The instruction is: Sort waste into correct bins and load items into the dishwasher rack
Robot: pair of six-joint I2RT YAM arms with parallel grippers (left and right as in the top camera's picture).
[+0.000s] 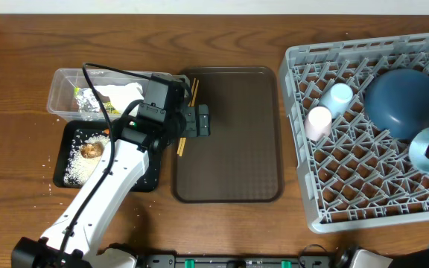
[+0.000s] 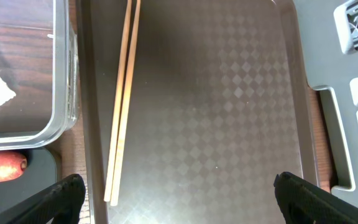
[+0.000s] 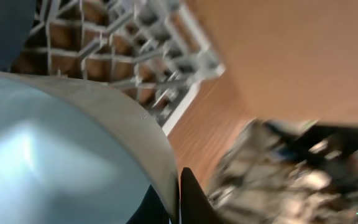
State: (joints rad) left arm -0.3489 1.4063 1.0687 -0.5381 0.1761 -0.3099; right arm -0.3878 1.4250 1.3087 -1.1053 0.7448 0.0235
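Note:
The light blue bowl is in my right gripper and should go down next onto the pegs at the rack's edge (image 1: 424, 159) (image 3: 104, 61) beside the dark-blue bowl, because that part of the rack is empty.
My left gripper (image 1: 197, 120) (image 2: 179, 202) is open and empty over the left part of the brown serving tray (image 1: 237, 149), beside the wooden chopsticks (image 1: 182, 146) (image 2: 123, 106) lying along its left edge. My right gripper (image 3: 176, 199) is shut on the rim of the light blue bowl (image 1: 424, 152) (image 3: 55, 143) over the grey dishwasher rack (image 1: 363, 201). The rack holds the dark-blue bowl (image 1: 402, 103), the pink cup (image 1: 319, 122) and the light blue cup (image 1: 340, 97). The clear tub (image 1: 64, 80) holds tissue (image 1: 121, 93), foil (image 1: 89, 103) and the packet. The black tray (image 1: 146, 179) holds rice (image 1: 77, 167), a brown lump (image 1: 90, 151) and the carrot (image 2: 2, 167).
Loose rice grains lie on the table left of the black tray. The rack's near corner (image 3: 185, 56) shows in the right wrist view, with bare wooden table beyond. The rack's edge (image 2: 328, 124) lies just right of the serving tray.

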